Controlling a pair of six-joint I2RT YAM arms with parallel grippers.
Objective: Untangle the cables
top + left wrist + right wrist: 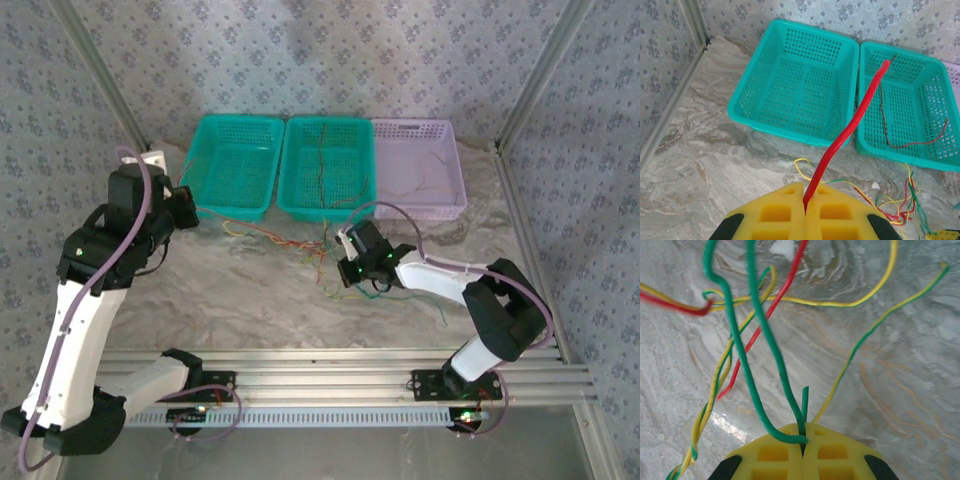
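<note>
The green cable still crosses the red cable in parts, so the robot's right gripper will next pull slightly away from the tangle [316, 246] [757, 302], low over the marble table, and let go of the green cable.
My left gripper [805, 202] is shut on the end of a red cable [855, 115], which rises from the yellow pads toward the teal baskets. In the top view this gripper [188, 205] hangs by the left basket's front corner. The red cable [255, 228] runs right into a tangle of red, yellow and green cables [305, 248] on the marble table. My right gripper [802, 435] is shut on a green cable [767, 335] that loops over its left pad; in the top view it [345, 272] sits just right of the tangle. Yellow-green strands [875, 325] lie under it.
Three baskets line the back: an empty teal one [232, 212], a middle teal one [320, 213] holding thin dark red wires [912, 145], and a lilac one [425, 213] with a few faint wires. Metal frame posts stand at both sides. A rail runs along the near edge [340, 365].
</note>
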